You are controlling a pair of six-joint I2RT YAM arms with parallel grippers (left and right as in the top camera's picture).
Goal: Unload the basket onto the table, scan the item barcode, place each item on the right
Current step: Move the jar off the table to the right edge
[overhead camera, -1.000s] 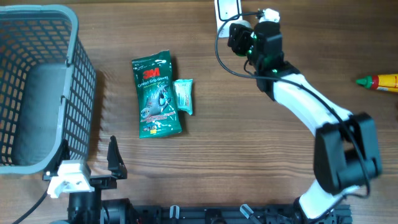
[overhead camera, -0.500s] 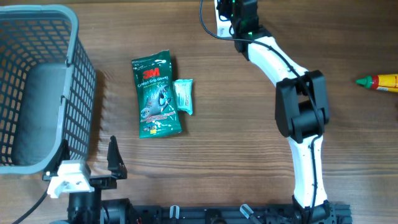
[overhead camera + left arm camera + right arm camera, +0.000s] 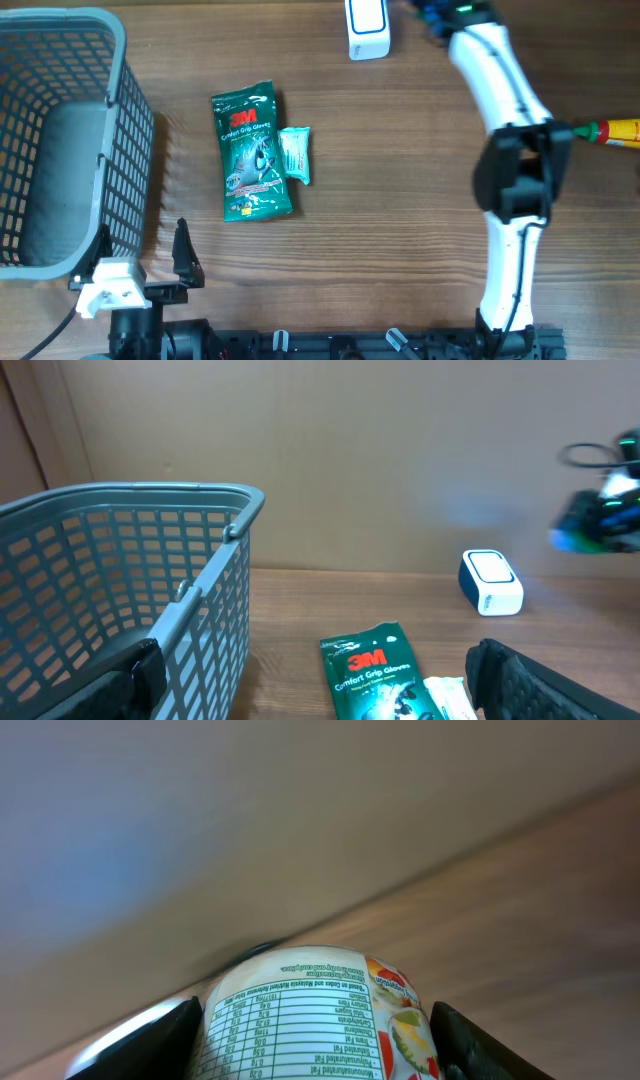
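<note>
The robot's right gripper next moves to the right in the overhead view and down, and it releases the tub on the tabletop (image 3: 606,103) beside the bottle, because that spot is clear.
The item (image 3: 305,1005) is a white round tub with a nutrition table and fruit pictures, and my right gripper (image 3: 318,1045) is shut on it, one dark finger on each side. No barcode shows on the visible face. In the overhead view the right gripper (image 3: 440,9) is at the far top edge, just right of the white scanner (image 3: 367,26), and the tub is hidden there. The left wrist view shows the scanner (image 3: 491,581) on the table, with the right gripper (image 3: 600,520) blurred beside it. My left gripper (image 3: 143,258) stands open and empty at the near left.
A grey mesh basket (image 3: 120,60) fills the left side. A green 3M glove pack (image 3: 255,150) and a small mint-green packet (image 3: 296,155) lie mid-table. A red and yellow bottle (image 3: 615,131) lies at the right edge.
My right arm has swung from above the scanner to its right along the far edge, uncovering the scanner. The left arm has not moved.
</note>
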